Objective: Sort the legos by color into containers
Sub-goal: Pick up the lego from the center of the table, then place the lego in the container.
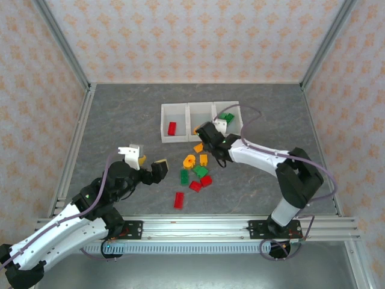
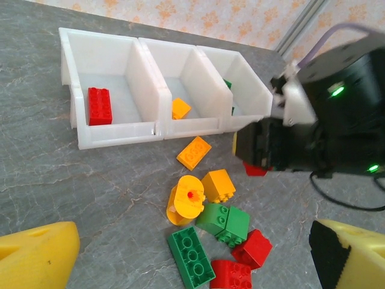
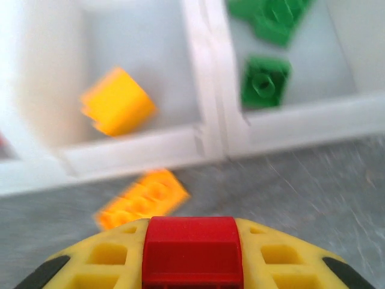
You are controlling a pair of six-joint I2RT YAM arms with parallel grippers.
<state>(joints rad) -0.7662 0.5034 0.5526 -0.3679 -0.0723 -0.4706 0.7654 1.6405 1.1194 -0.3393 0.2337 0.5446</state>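
Note:
My right gripper moves outward across the middle bin next, to the bin already holding a red brick, to release the matching brick.
My right gripper (image 1: 207, 133) is shut on a red brick (image 3: 191, 250) and hovers just in front of the row of three white bins (image 1: 187, 122), near the middle one. The left bin holds a red brick (image 2: 100, 106), the middle an orange one (image 3: 118, 101), the right green ones (image 3: 264, 81). Loose on the table lie an orange plate (image 2: 194, 152), an orange ring (image 2: 186, 200), an orange cube (image 2: 218, 185), green bricks (image 2: 190, 256) and red ones (image 2: 252, 248). My left gripper (image 1: 151, 164) is open and holds nothing, left of the pile.
A lone red brick (image 1: 178, 200) lies nearer the front rail, apart from the pile. The right arm's cable (image 1: 313, 165) loops over the table's right side. Metal frame posts and patterned walls bound the grey table.

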